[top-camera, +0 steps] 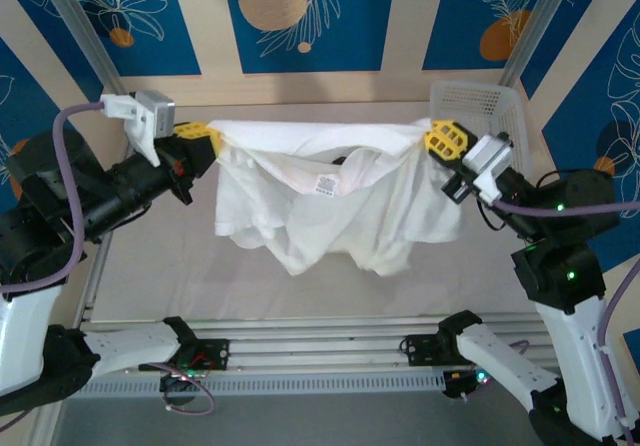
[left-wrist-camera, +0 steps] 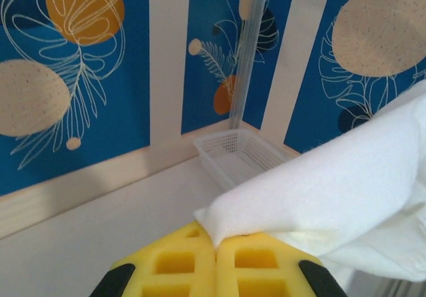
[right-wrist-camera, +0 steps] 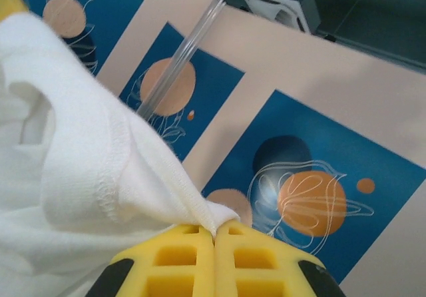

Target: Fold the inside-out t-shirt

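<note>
My left gripper holds the shirt's corner and will carry it away from my base and down, then let go of it in the air above the tabletop.
The white t-shirt (top-camera: 330, 211) hangs stretched in the air between both grippers, its body drooping in wrinkled folds above the table, a small label showing near its middle. My left gripper (top-camera: 205, 138) is shut on the shirt's left top corner; in the left wrist view the cloth (left-wrist-camera: 333, 184) runs out from between the yellow fingers (left-wrist-camera: 180, 260). My right gripper (top-camera: 440, 138) is shut on the right top corner; in the right wrist view a stitched hem of the t-shirt (right-wrist-camera: 86, 170) leads into the closed yellow fingers (right-wrist-camera: 256, 257).
A white plastic lattice basket (top-camera: 480, 106) stands at the back right corner, right behind the right gripper; it is also in the left wrist view (left-wrist-camera: 239, 154). The pale table (top-camera: 150, 276) lies below the shirt. Blue patterned walls and metal frame posts surround the space.
</note>
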You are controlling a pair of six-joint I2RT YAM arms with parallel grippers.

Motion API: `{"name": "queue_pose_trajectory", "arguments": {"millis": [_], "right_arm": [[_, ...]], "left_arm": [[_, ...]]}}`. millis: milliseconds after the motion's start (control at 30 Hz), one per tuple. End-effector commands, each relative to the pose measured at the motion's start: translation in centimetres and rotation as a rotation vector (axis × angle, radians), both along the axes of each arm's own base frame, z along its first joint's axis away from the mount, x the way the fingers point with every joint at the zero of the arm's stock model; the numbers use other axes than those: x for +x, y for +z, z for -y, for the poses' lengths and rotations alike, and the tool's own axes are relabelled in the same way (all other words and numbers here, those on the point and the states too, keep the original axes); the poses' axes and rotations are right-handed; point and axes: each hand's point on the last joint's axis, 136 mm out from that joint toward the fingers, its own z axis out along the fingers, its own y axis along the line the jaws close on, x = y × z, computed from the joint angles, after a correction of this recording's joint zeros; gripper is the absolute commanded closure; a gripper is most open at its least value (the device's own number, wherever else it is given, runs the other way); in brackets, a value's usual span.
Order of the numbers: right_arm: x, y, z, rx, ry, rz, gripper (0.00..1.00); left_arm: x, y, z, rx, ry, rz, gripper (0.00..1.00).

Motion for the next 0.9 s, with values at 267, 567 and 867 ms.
{"name": "queue_pose_trajectory", "arguments": {"millis": [267, 567, 867], "right_arm": [[23.5, -11.5, 0.9, 0.041, -0.182, -0.658, 1.0], [32.2, -22.8, 1.3, -0.018, -0.259, -1.137, 0.29], [25.1, -28.8, -0.3, 0.082, -0.166, -1.486, 0.34]], "left_arm": [[23.2, -11.3, -1.4, 0.178, 0.352, -0.298, 1.0], [36.4, -22.4, -5.1, 0.137, 0.369, -0.532, 0.2], [25.0, -23.1, 1.1, 0.103, 0.133, -0.565, 0.14]]}}
